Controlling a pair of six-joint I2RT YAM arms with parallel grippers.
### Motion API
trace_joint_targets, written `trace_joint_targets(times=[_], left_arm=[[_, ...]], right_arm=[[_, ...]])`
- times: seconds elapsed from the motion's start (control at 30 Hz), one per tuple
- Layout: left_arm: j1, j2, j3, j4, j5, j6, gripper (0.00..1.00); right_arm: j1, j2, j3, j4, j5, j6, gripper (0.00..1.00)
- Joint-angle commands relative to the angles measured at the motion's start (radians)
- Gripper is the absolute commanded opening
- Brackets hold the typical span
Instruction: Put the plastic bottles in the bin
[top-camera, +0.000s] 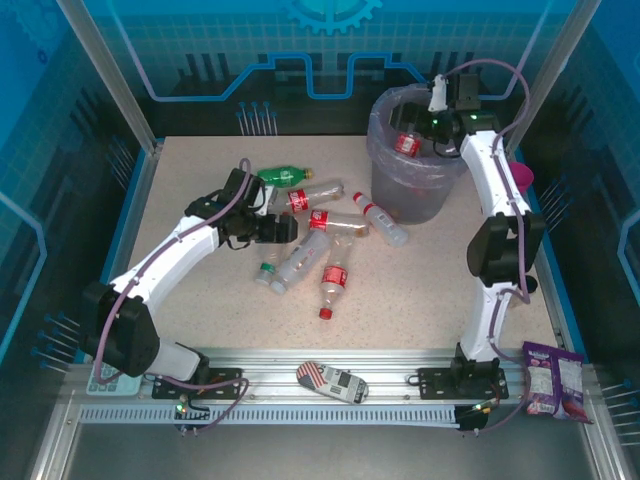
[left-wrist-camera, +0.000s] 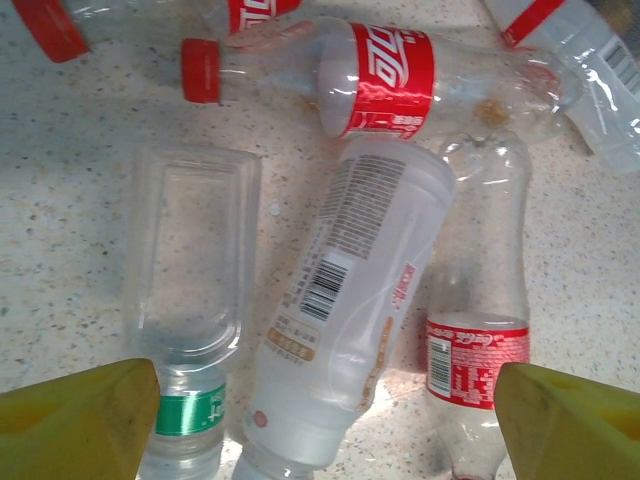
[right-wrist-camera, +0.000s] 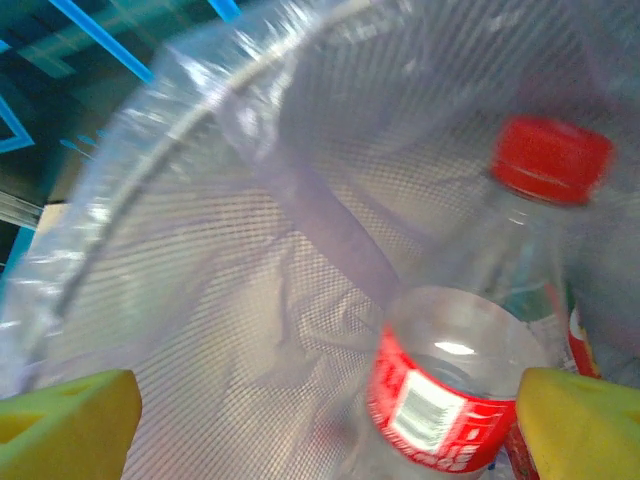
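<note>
My left gripper goes down to the green-banded bottle's clear body beside the white-labelled bottle (left-wrist-camera: 350, 300) next, since empty table along one side leaves finger room.
Several plastic bottles lie in a heap on the speckled table (top-camera: 420, 290), among them a green bottle (top-camera: 285, 175) with a yellow cap and red-labelled ones (top-camera: 333, 280). My left gripper (top-camera: 285, 230) hangs open just over the heap. Between its yellow fingers (left-wrist-camera: 80, 420) lies a white-labelled bottle (left-wrist-camera: 350, 300), flanked by a green-banded clear bottle (left-wrist-camera: 190, 300) and a red-labelled one (left-wrist-camera: 480, 330). My right gripper (top-camera: 428, 122) is open above the bin (top-camera: 415, 185). A red-labelled bottle (right-wrist-camera: 450, 390) lies loose inside the lilac liner (right-wrist-camera: 250, 250), below the fingers (right-wrist-camera: 580, 425), next to a red-capped bottle (right-wrist-camera: 550, 160).
A pink cup (top-camera: 522, 176) sits just right of the bin. Snack packets (top-camera: 555, 378) lie at the near right corner. A flag-patterned item (top-camera: 332, 380) rests on the front rail. Blue walls and metal posts enclose the table.
</note>
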Motion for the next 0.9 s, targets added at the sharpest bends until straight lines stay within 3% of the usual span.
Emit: trace_joint_targets(times=[0.0, 0.17, 0.53, 0.67, 0.87], left_arm=[[0.03, 0.003, 0.027, -0.034, -0.023, 0.024, 0.89], [0.053, 0.033, 0.027, -0.057, -0.044, 0.051, 0.89], [0.087, 0.115, -0.02, -0.08, -0.032, 0.096, 0.86], [0.074, 0.154, -0.041, -0.046, -0.037, 0.097, 0.95], [0.047, 0.239, -0.043, -0.03, -0.084, 0.102, 0.95]], right_arm=[[-0.014, -0.105, 0.029, -0.068, 0.03, -0.052, 0.97], [-0.03, -0.231, -0.071, -0.071, 0.028, -0.066, 0.97], [-0.042, -0.562, -0.464, 0.001, -0.011, -0.019, 0.97], [-0.042, -0.609, -0.539, 0.03, -0.029, 0.007, 0.96], [-0.039, -0.633, -0.567, 0.028, -0.055, 0.024, 0.96]])
